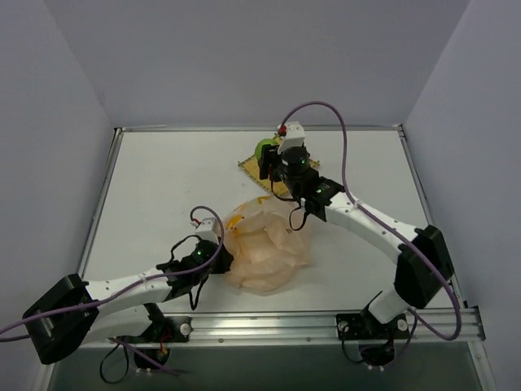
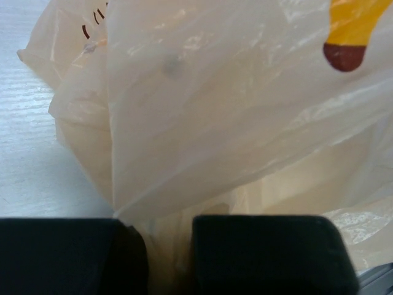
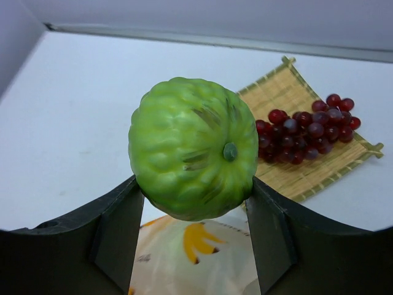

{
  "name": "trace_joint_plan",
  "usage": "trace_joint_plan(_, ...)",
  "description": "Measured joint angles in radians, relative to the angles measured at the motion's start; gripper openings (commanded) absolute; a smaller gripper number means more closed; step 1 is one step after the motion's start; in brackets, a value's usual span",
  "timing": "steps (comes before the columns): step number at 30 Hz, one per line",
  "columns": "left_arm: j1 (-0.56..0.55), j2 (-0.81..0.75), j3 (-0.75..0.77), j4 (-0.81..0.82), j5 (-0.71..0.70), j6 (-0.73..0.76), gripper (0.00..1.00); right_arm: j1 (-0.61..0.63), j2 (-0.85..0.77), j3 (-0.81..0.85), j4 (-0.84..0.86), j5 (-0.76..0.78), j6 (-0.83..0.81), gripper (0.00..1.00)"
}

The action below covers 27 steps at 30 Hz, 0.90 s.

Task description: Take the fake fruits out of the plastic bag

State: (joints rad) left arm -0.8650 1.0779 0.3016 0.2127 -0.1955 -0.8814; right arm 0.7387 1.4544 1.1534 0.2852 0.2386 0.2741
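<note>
The grapes are on the other side of the bamboo mat. My right gripper will next lower the green fruit onto the bamboo mat's bare end below and release it.
My right gripper is shut on a round bumpy green fruit and holds it above the table, near the woven bamboo mat; from above the fruit shows over the mat's left end. A dark red grape bunch lies on the mat. The pale plastic bag with printed yellow bananas sits mid-table. My left gripper is shut on a fold of the bag at its left side. The other fruits are hidden.
The bamboo mat lies at the back centre of the white table. Grey walls close in the back and sides. A metal rail runs along the near edge by the arm bases.
</note>
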Motion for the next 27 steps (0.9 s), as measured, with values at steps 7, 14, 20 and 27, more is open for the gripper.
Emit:
trace_joint_plan(7,-0.006,0.069,-0.039,0.138,0.040,-0.012,0.02,-0.114,0.368,0.145,0.010,-0.027,-0.053,0.32)
trace_joint_plan(14,-0.008,0.095,-0.069,0.220,0.064,-0.013,0.02,-0.150,0.588,0.316,0.021,-0.039,-0.081,0.33)
trace_joint_plan(20,-0.008,0.051,-0.070,0.211,0.061,-0.005,0.02,-0.156,0.674,0.347,0.031,-0.045,-0.084,0.36)
trace_joint_plan(27,-0.010,-0.003,-0.071,0.192,0.045,0.010,0.02,-0.156,0.744,0.383,0.033,-0.062,-0.083,0.58)
